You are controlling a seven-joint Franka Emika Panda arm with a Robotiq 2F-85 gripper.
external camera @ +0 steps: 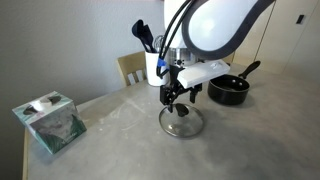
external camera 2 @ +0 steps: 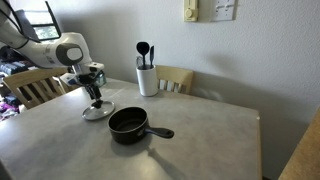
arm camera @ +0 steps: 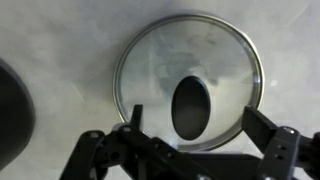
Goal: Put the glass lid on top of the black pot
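The open fingers are already on either side of the black knob of the glass lid (arm camera: pixel 191 108), so my gripper will next move down around the knob and close on it.
The glass lid (external camera: pixel 181 122) lies flat on the grey table, clear with a thin metal rim and a black knob (arm camera: pixel 191 106) at its centre. It also shows in an exterior view (external camera 2: pixel 98 111) and fills the wrist view (arm camera: pixel 190 75). My gripper (external camera: pixel 177 97) hangs straight above the lid with its fingers open on either side of the knob, not touching it (arm camera: pixel 200 135). The black pot (external camera: pixel 229 89) stands apart beside the lid, its long handle sticking out; it also shows in an exterior view (external camera 2: pixel 130 124).
A white utensil holder (external camera 2: pixel 147 78) with black utensils stands at the back of the table near a wooden chair (external camera 2: pixel 176 78). A tissue box (external camera: pixel 48 120) sits at a table corner. The pot's dark edge shows at the left of the wrist view (arm camera: pixel 12 120).
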